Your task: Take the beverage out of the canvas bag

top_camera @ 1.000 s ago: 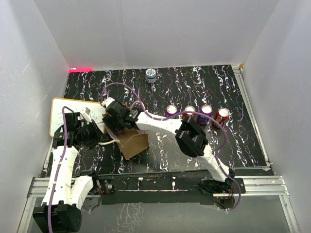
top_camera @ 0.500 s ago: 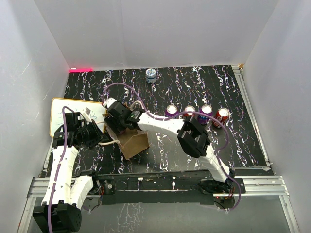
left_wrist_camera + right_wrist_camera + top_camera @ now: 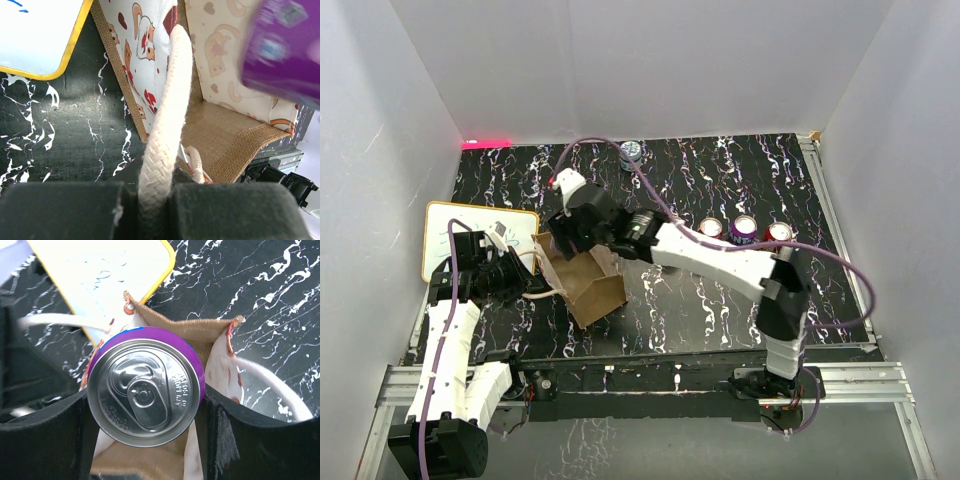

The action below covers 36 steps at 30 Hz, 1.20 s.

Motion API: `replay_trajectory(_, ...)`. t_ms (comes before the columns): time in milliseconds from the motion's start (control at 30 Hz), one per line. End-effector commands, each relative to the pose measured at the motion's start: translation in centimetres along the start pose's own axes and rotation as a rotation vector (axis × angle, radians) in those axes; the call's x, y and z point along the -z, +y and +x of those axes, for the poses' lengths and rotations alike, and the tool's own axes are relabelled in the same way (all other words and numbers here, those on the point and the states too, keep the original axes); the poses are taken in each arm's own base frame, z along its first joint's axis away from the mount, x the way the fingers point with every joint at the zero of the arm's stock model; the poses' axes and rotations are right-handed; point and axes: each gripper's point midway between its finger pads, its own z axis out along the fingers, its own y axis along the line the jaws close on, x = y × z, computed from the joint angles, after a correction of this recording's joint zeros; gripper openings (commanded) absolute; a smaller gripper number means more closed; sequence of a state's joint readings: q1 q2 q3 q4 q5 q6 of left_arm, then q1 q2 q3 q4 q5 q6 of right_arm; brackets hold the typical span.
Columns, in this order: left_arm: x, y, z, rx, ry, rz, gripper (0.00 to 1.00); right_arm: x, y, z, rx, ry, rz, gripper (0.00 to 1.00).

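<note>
The purple can is clear of the bag's opening. My right gripper will next swing toward the row of cans, go down to the tabletop on their near side and release the can.
The beverage, a purple can (image 3: pixel 146 392) with a silver top, is clamped upright between my right gripper's (image 3: pixel 147 426) black fingers (image 3: pixel 45 435), above the open mouth of the canvas bag (image 3: pixel 185 330). From above, the right gripper (image 3: pixel 578 222) hangs over the bag's far end and hides the can. The tan bag (image 3: pixel 590 290) stands on the black marbled table, its patterned lining (image 3: pixel 145 55) showing. My left gripper (image 3: pixel 152 210) is shut on the bag's cream rope handle (image 3: pixel 165 125). The purple can (image 3: pixel 285 50) appears blurred at the upper right of the left wrist view.
A white writing board (image 3: pixel 470 235) with a yellow edge lies left of the bag. Three cans (image 3: pixel 744 230) stand in a row behind the right arm, and another can (image 3: pixel 631 152) stands at the back wall. White walls enclose the table.
The right gripper closed on the purple can and rose with it toward the back, out of the bag; the right arm folded, its elbow moving right. The left gripper still holds the rope handle.
</note>
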<state>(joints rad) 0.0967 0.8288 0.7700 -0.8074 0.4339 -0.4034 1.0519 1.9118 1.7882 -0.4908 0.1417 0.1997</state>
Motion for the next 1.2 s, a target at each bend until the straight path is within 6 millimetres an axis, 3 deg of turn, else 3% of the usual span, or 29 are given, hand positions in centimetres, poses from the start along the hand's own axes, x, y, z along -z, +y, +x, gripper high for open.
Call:
replay_trajectory(0,0.0,-0.1,0.2,0.009,0.009,0.014,0.0,7.7,1.5,-6.9,-0.091,-0.252,-0.116,0.24)
replay_trajectory(200,0.0,-0.1,0.2,0.01,0.012,0.014,0.0,12.6,2.8,-3.1,-0.147,-0.235,-0.265,0.21)
replay_trajectory(300,-0.1,-0.1,0.3,0.012,0.017,0.014,0.0,14.3,2.5,0.6,-0.15,-0.175,-0.289,0.21)
replay_trajectory(367,-0.1,-0.1,0.3,0.012,0.018,0.016,0.0,15.2,1.3,3.4,-0.15,-0.116,-0.243,0.2)
replay_trajectory(533,-0.2,-0.1,0.3,0.017,0.022,0.015,0.0,16.6,-3.9,11.6,-0.194,0.035,0.005,0.19)
replay_trajectory(667,-0.3,-0.1,0.3,0.021,0.031,0.014,0.0,17.1,-8.4,16.2,-0.284,0.067,0.255,0.18)
replay_trajectory(833,-0.3,0.0,0.3,0.022,0.034,0.012,0.0,16.5,-12.5,17.7,-0.347,0.032,0.442,0.18)
replay_trajectory(933,-0.3,0.0,0.3,0.021,0.032,0.012,0.0,15.7,-14.8,17.1,-0.36,0.022,0.482,0.11)
replay_trajectory(1167,-0.3,0.0,0.3,0.021,0.026,0.008,0.0,14.8,-19.8,16.1,-0.366,-0.025,0.597,0.11)
